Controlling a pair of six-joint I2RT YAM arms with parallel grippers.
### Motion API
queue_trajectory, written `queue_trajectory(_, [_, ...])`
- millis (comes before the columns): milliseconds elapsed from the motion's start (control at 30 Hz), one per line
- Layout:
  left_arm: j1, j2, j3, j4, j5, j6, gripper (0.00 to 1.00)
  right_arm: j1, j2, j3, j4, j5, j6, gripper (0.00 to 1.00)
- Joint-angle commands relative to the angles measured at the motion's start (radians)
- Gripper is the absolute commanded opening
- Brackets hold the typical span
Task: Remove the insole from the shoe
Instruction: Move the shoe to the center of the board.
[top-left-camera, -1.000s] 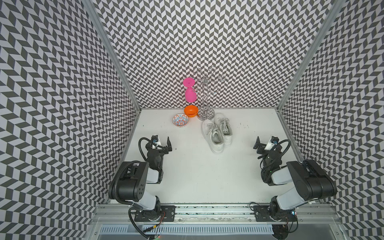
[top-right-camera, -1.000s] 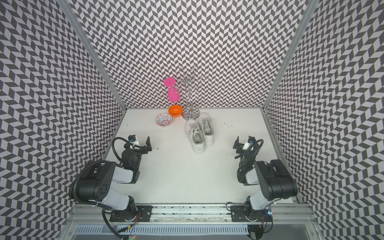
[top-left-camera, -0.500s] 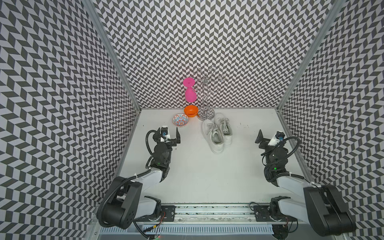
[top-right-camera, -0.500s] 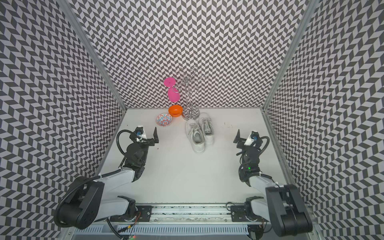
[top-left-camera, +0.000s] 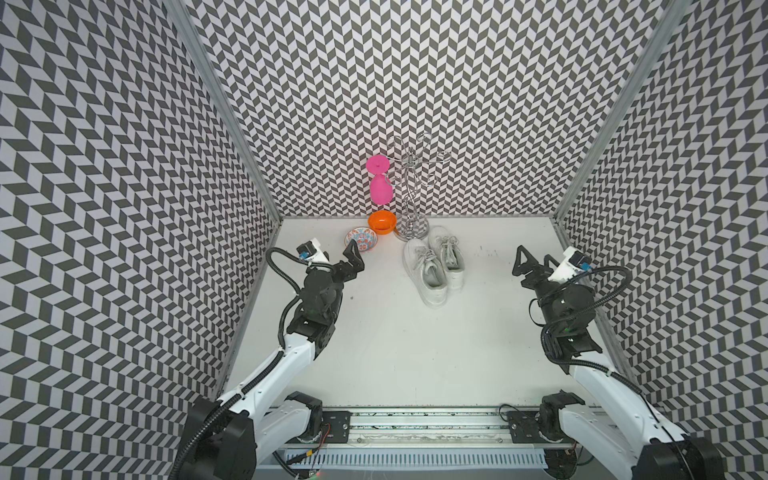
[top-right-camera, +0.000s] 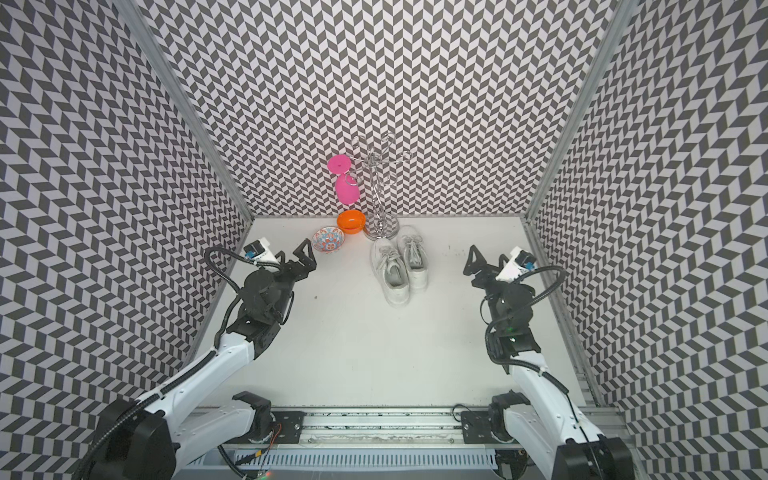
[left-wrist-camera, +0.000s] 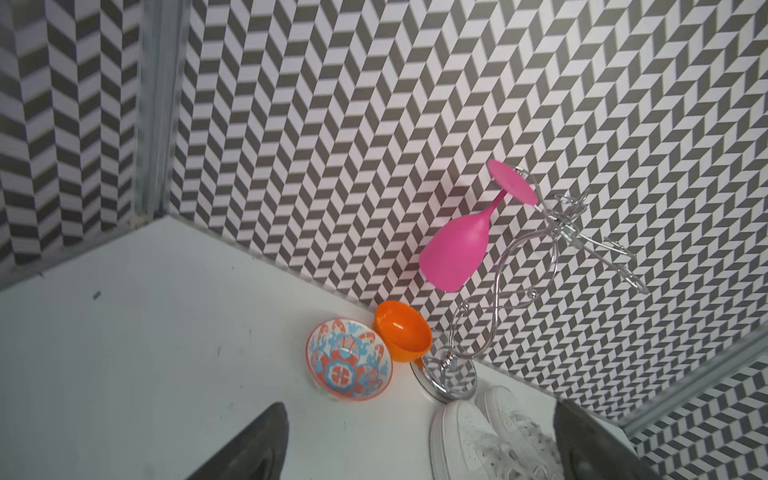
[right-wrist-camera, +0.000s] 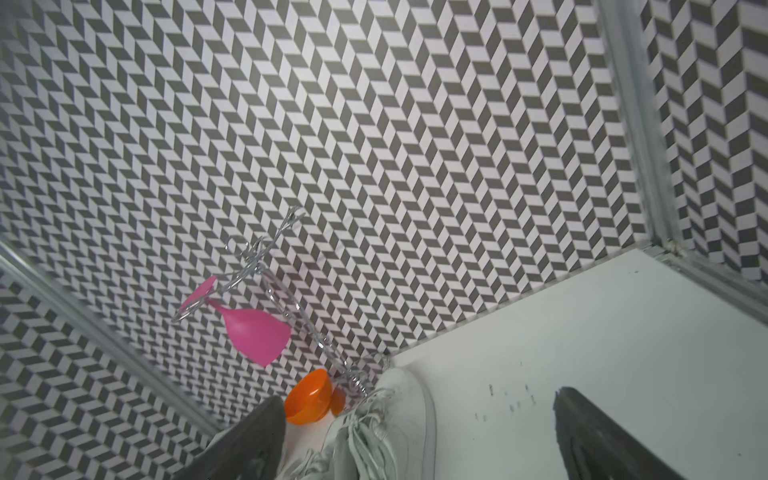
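Note:
My left gripper tilts down and lowers across to the rim (top-left-camera: 422, 274) of the nearer shoe's opening next, since the shoe is below, toward mid-table.
Two white lace-up shoes stand side by side toward the back of the table in both top views, the left shoe (top-left-camera: 426, 272) a little nearer than the right shoe (top-left-camera: 449, 257). The insole cannot be told apart inside the grey shoe opening (top-left-camera: 435, 277). My left gripper (top-left-camera: 336, 255) is open above the table, left of the shoes and close to the patterned bowl. My right gripper (top-left-camera: 536, 259) is open well to the right of them. Between the left wrist view's fingers (left-wrist-camera: 266, 440) lie both toes (left-wrist-camera: 465, 440). The right wrist view shows one laced shoe (right-wrist-camera: 399, 415) between its fingers (right-wrist-camera: 590, 436).
A patterned bowl (top-left-camera: 360, 240) and an orange bowl (top-left-camera: 381, 222) sit at the back, beside a chrome rack (top-left-camera: 411, 199) holding an upside-down pink wine glass (top-left-camera: 380, 189). The rack's base touches the shoes' toes. Chevron walls close in three sides.
Both arms have lifted their grippers higher above the table, with only a small shift sideways or forward. Both grippers stayed open, and the shoes have not moved.

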Motion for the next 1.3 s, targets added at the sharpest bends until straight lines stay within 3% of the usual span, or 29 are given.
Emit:
queue_trajectory(0, [0.007, 0.028, -0.038, -0.049, 0.230, -0.103, 1.00, 0.004, 0.018, 0.015, -0.072, -0.171, 0.035, 1.00])
queue_trajectory(167, [-0.167, 0.174, 0.087, -0.221, 0.180, -0.007, 1.00, 0.016, 0.066, 0.078, -0.205, -0.280, 0.004, 1.00])
queue_trajectory(400, [-0.330, 0.419, 0.281, -0.346, 0.132, -0.002, 0.99, 0.113, 0.137, 0.144, -0.340, -0.181, -0.072, 1.00])
queue_trajectory(600, [-0.386, 0.568, 0.430, -0.411, 0.122, -0.009, 0.94, 0.239, 0.156, 0.159, -0.373, -0.035, -0.125, 1.00])
queue_trajectory(800, [-0.405, 0.700, 0.539, -0.469, 0.128, -0.014, 0.82, 0.276, 0.160, 0.148, -0.376, 0.023, -0.142, 1.00])
queue_trajectory(1267, [-0.408, 0.812, 0.636, -0.553, 0.055, -0.020, 0.46, 0.312, 0.184, 0.137, -0.355, 0.021, -0.173, 1.00])
